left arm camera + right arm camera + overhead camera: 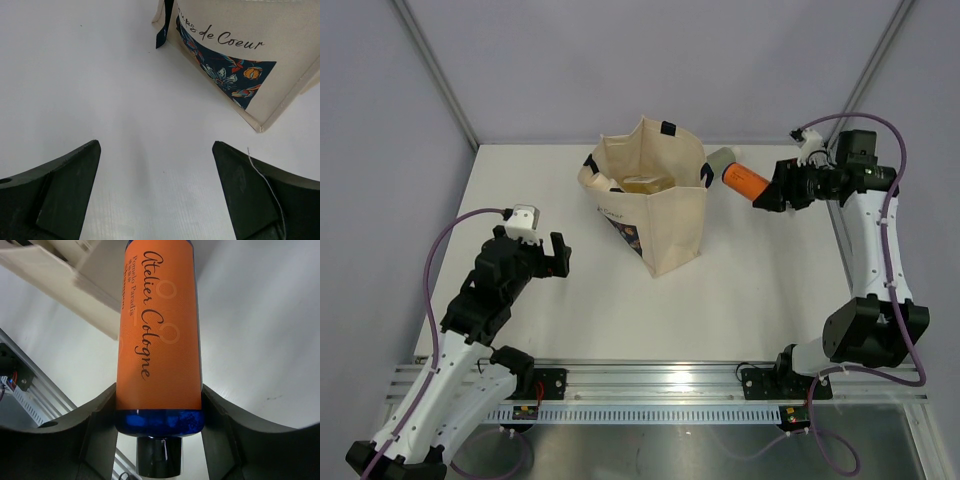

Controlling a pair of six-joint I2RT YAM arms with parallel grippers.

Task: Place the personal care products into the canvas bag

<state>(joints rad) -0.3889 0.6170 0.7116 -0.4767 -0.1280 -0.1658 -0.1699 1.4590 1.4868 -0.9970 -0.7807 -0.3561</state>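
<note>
Next, my right gripper will carry the bottle across the bag's rim and release it, since the bag's opening lies to its left in the top view, with room inside.
The beige canvas bag stands upright mid-table with black handles and a dark flower print; it also shows in the left wrist view. Something amber-yellow lies inside it. My right gripper is shut on an orange-labelled bottle with a blue base and black cap. It holds the bottle lying level in the air, just right of the bag's top. A separate sage-green object is on the table beside the bag's right side. My left gripper is open and empty, left of the bag.
The white table ends at a metal rail at the near edge. Grey walls close the back and both sides. A corner of the bag shows at the upper left of the right wrist view.
</note>
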